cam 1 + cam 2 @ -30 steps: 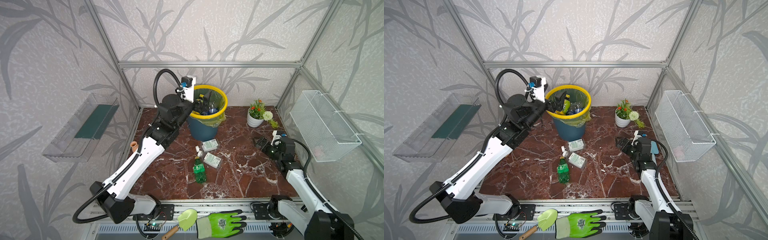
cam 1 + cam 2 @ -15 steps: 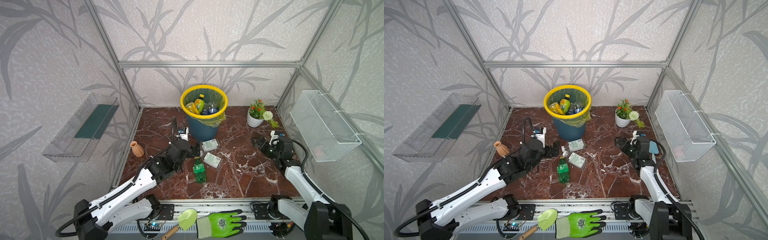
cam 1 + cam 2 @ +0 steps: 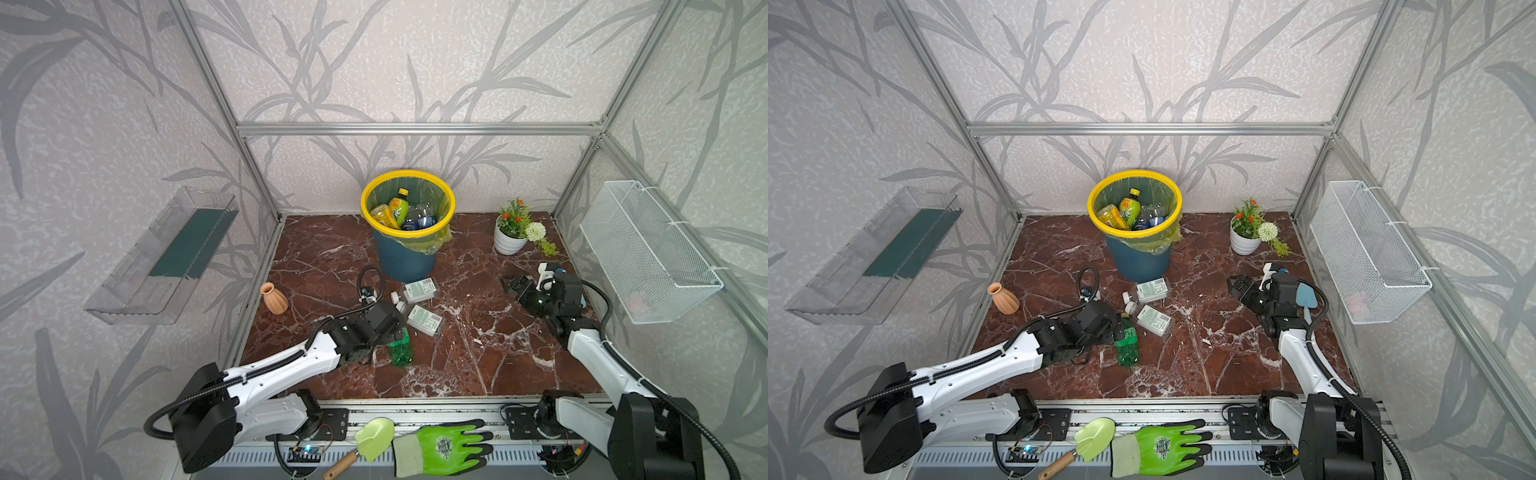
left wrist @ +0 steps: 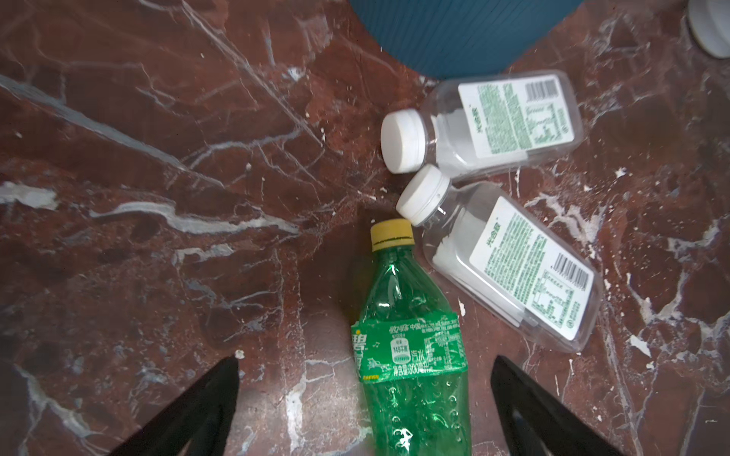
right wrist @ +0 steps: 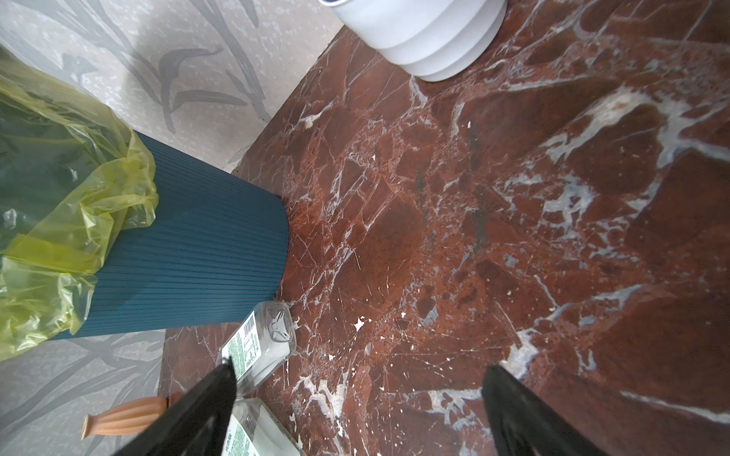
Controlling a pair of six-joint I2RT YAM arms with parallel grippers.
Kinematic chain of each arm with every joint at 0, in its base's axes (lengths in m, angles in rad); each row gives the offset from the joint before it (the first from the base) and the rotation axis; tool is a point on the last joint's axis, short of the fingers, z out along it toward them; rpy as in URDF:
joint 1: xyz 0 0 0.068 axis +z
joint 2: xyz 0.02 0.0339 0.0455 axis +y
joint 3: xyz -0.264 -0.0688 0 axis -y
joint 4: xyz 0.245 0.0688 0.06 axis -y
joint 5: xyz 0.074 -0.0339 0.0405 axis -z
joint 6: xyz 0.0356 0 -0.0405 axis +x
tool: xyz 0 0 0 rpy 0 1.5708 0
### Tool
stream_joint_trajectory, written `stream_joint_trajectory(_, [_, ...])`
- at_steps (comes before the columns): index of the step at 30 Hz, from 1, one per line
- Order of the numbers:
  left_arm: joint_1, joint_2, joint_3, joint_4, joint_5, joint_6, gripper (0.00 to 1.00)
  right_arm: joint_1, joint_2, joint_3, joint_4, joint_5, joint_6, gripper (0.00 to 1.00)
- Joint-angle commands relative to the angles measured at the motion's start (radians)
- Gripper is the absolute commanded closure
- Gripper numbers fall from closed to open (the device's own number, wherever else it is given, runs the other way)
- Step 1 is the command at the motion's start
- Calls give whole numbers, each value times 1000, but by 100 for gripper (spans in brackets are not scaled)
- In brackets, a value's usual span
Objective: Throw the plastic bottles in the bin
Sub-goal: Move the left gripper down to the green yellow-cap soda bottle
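The green bottle's label (image 3: 400,345) (image 4: 411,348) is below my left gripper and already between its open fingers, so the gripper needs to go down along both sides of the label and close.
The dark blue bin (image 3: 405,259) with a yellow rim stands at the back, and several plastic bottles lie inside it. On the marble floor in front of it lie a green bottle (image 3: 401,351) (image 4: 411,355) and two flat white-labelled bottles (image 3: 420,289) (image 3: 424,319). My left gripper (image 3: 395,332) (image 4: 366,360) is low over the green bottle, open. The bottle's body lies between the two fingers and touches neither. My right gripper (image 3: 509,284) (image 5: 359,367) hangs open and empty at the right, with bare floor between its fingers and the flat bottles (image 5: 258,347) off to one side.
A terracotta vase (image 3: 274,298) stands at the left edge of the floor. A white flower pot (image 3: 509,243) stands at the back right. A wire basket (image 3: 648,253) hangs on the right wall and a clear shelf (image 3: 166,257) on the left. A glove (image 3: 444,446) and a trowel lie on the front rail.
My left arm has swung down from the bin's rim to the floor and now sits over the green bottle. The right arm has barely moved.
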Motion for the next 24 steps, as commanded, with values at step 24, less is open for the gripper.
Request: stream_joint_trajectory(24, [50,346,86,90,238,23,18,3,1,22,-11,5,-10,3])
